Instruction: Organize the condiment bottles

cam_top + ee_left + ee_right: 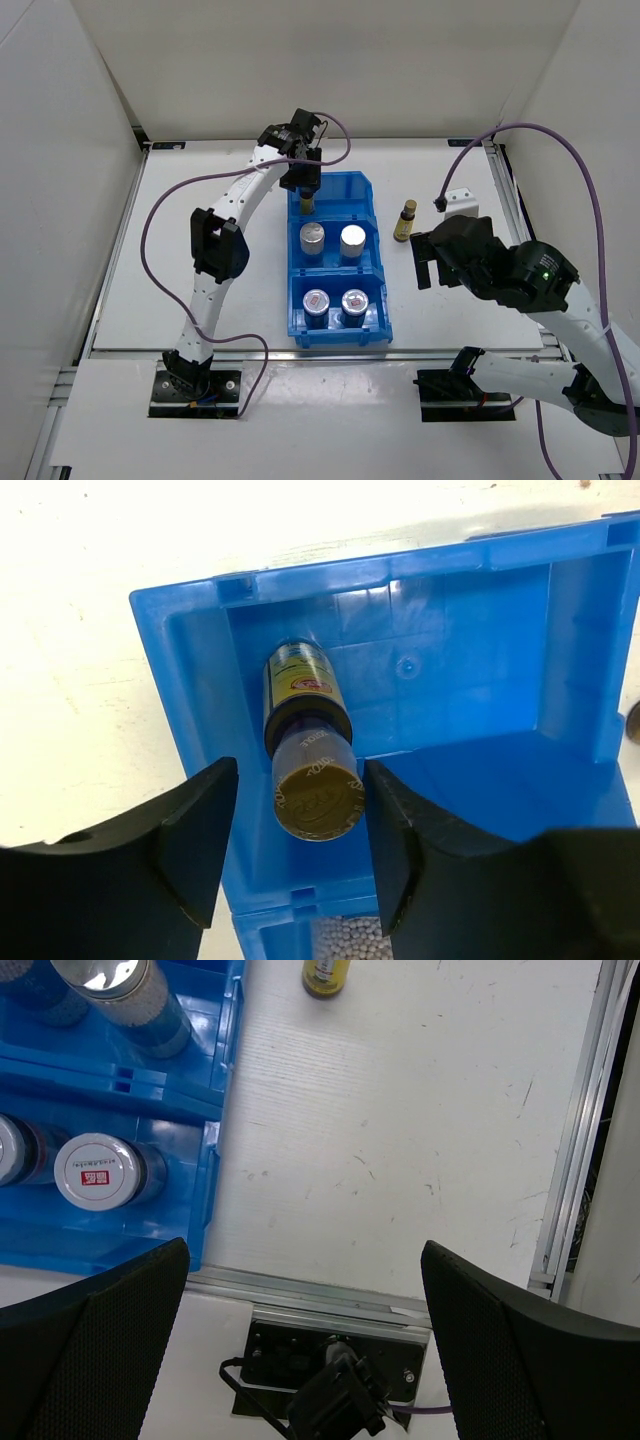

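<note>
The right gripper moves outward and then down around the gold cap of the second brown bottle next, since that bottle alone still stands outside the bin.
A blue three-compartment bin [385, 300] stands mid-table. One slim dark-brown bottle with a gold cap [305, 720] stands in its far compartment [306, 204]. My left gripper [300, 830] is open around the cap, with a gap on each side, above the bin's far end [304, 185]. Two clear silver-capped bottles [314, 240] [352, 240] fill the middle compartment. Two grey jars [316, 303] [354, 303] fill the near one. The second brown bottle [405, 221] stands on the table right of the bin, also in the right wrist view [326, 974]. My right gripper [428, 262] is open and empty [305, 1340].
A small black block [460, 203] sits at the back right near the metal rail [505, 190]. White walls enclose the table. The right wrist view shows the bin's right wall [215, 1140], two jars [100, 1172] and the right arm's base plate [330, 1360].
</note>
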Controlling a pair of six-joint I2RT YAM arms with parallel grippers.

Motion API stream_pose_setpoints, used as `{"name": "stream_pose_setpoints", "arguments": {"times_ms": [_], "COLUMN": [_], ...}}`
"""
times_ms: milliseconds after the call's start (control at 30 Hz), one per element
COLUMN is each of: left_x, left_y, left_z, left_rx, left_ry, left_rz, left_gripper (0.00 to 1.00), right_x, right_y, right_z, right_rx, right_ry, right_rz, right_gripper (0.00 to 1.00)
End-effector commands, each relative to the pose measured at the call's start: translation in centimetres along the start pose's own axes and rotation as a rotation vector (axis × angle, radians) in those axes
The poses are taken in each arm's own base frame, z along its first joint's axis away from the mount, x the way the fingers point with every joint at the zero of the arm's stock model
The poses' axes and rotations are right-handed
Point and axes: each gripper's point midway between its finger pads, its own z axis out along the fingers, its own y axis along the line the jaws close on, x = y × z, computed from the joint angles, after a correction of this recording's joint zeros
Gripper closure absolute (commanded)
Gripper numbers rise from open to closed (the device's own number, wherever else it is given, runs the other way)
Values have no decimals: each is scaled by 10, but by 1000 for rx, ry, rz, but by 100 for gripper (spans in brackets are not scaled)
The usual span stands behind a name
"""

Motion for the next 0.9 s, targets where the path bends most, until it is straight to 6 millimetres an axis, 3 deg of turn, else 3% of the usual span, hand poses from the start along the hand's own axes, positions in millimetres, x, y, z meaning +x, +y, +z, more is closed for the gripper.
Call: {"name": "stream_pose_setpoints", "arguments": {"times_ms": [0, 33, 67, 233, 267, 333, 367, 433, 467, 500, 533, 567, 600, 633, 667, 700, 733, 767, 800, 867], "left_x": [-3, -7, -11, -32, -38, -44, -49, -37, -34, -26, -4, 0, 10, 35, 41, 52, 75, 85, 94, 123], "left_y": [-2, 1, 3, 18, 22, 30, 38, 51, 60, 67, 74, 87, 96, 109, 117, 123, 132, 137, 141, 145], "left_z": [-5, -11, -16, -59, -86, -115, -151, -170, -205, -215, -207, -237, -241, -225, -243, -241, -225, -224, -228, -211], "left_rx": [7, -5, -15, -73, -72, -90, -97, -129, -133, -146, -176, -193, -219, -272, -286, -300, -336, -351, -348, -345], "left_ry": [-17, -36, -51, -155, -198, -248, -313, -320, -377, -384, -335, -408, -416, -364, -426, -419, -361, -357, -363, -301], "left_rz": [6, 4, 3, 7, -2, -4, -20, -23, -40, -43, -36, -60, -65, -60, -86, -84, -61, -83, -95, -107], "left_gripper": [36, 33, 1, 0, 0, 0, 0, 0, 0, 0, 0, 0, 0, 0, 0, 0, 0, 0, 0, 0], "right_x": [-3, -3, -2, -5, -9, -24, -23, -38, -39, -47, -56, -60, -66, -81, -81, -86, -83, -96, -100, -97], "right_y": [-5, -5, -8, -2, -1, -1, 13, 12, 17, 23, 18, 20, 11, 10, 16, 8, 9, 7, 3, 4], "right_z": [-4, -4, -1, 12, 13, 23, 32, 47, 63, 68, 78, 95, 105, 111, 129, 139, 159, 165, 173, 197], "right_rx": [11, 11, 36, 73, 74, 87, 20, -8, -11, -47, -41, -46, -39, -61, -97, -95, -96, -92, -83, -69], "right_ry": [-20, -20, -23, -1, -19, -44, 5, 26, 73, 81, 79, 114, 122, 97, 140, 148, 199, 178, 185, 238], "right_rz": [24, 24, 18, 2, 26, 50, 40, 66, 60, 72, 107, 108, 157, 177, 194, 218, 225, 236, 245, 245], "right_gripper": [0, 0, 0, 0, 0, 0, 0, 1, 1, 1, 3, 4, 8, 10, 12, 13, 15, 17, 17, 19]}}
